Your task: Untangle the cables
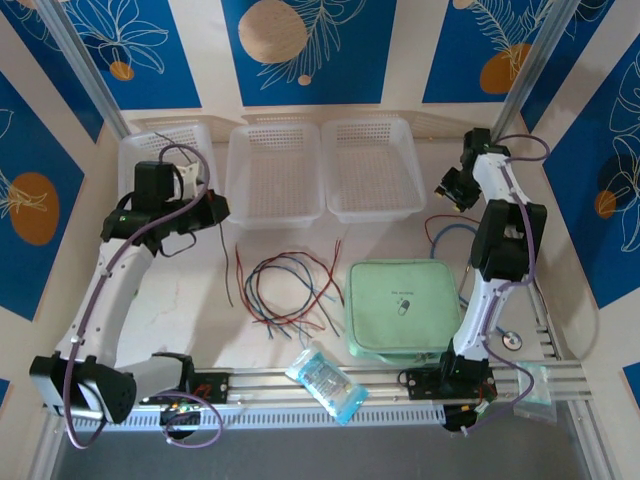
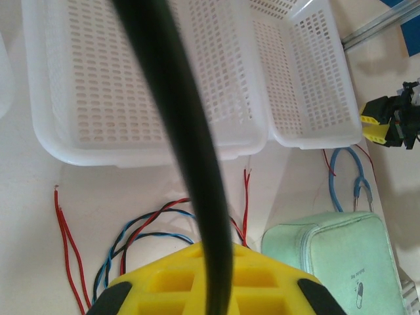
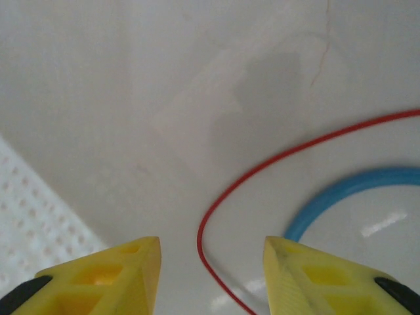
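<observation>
My right gripper lowers its open fingers around the red cable next and closes on it, because the cable already curves on the tabletop between the two fingers.
The cables (image 1: 290,290) lie in a loose tangle of red, black and blue loops on the table in front of the middle basket, and they show again as cables (image 2: 141,226) in the left wrist view. My left gripper (image 1: 213,208) hovers to their upper left. Its yellow jaws (image 2: 210,246) are shut, with a black cable (image 2: 190,131) running into their seam and up past the camera. My right gripper (image 1: 450,187) is at the far right and stands open (image 3: 211,262) just above a lone red cable (image 3: 262,164) curving on the table between its fingers.
Three white baskets (image 1: 275,212) stand along the back. A mint zip pouch (image 1: 400,305) lies right of the tangle, and a plastic packet (image 1: 325,380) sits by the front rail. A stethoscope's blue tube (image 3: 341,187) curves beside the red cable, with its disc (image 1: 512,340) near the right arm's base.
</observation>
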